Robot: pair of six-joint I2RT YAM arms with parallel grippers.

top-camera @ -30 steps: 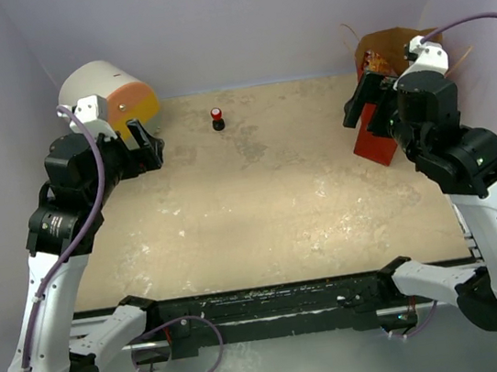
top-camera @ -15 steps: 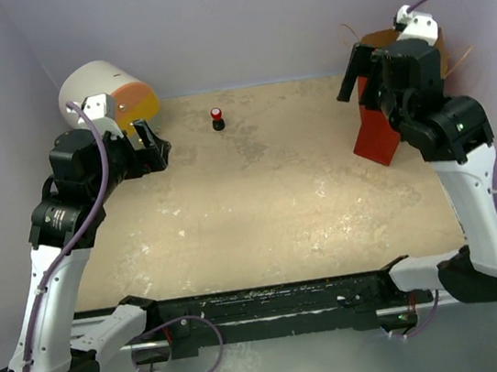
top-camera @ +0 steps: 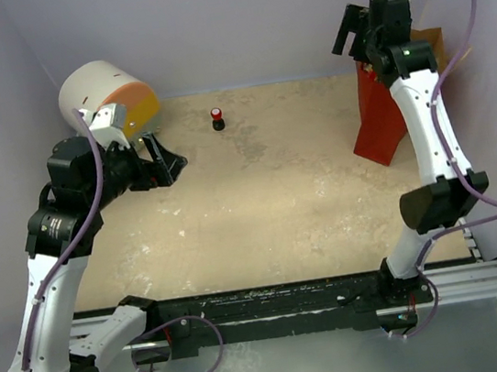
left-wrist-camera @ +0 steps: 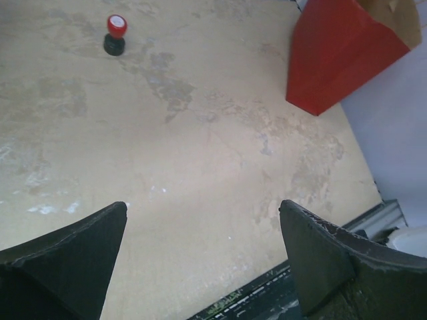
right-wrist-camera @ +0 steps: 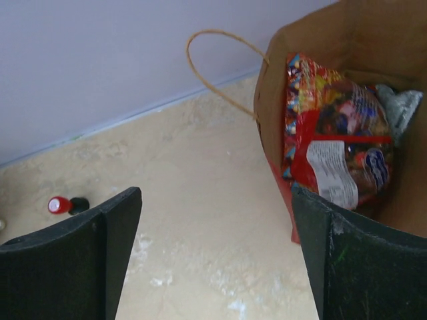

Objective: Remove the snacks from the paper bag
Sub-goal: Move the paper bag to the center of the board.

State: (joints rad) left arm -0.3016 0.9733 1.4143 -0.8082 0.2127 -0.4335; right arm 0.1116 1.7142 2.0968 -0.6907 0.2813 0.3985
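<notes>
My right gripper needs to move down next onto the twine handle below its open fingers and close there, since the handle stands clear of the paper bag's side.
The paper bag (top-camera: 377, 123), red outside and brown inside, stands upright at the far right of the table (top-camera: 269, 201); the left wrist view shows it (left-wrist-camera: 337, 60) too. In its open mouth (right-wrist-camera: 303, 47) lie the snacks: a big red crinkly chip bag (right-wrist-camera: 333, 143) and a silver packet (right-wrist-camera: 399, 107) behind it. My right gripper (top-camera: 349, 47) hangs open high over the bag's left rim. Its jaws (right-wrist-camera: 215, 193) hold nothing. My left gripper (top-camera: 169, 163) is open over the table's left side, far from the bag, and its jaws (left-wrist-camera: 203, 205) are empty.
A small red-and-black knob (top-camera: 218, 117) stands at the far middle of the table. A white cylinder with an orange face (top-camera: 107, 99) lies in the far left corner. A twine handle (right-wrist-camera: 220, 63) loops out from the bag's left wall. Purple walls close in three sides.
My right arm has sunk a little and swung back, from beside the bag's front to high over its left rim. My left gripper has shifted a little right and toward the near edge.
</notes>
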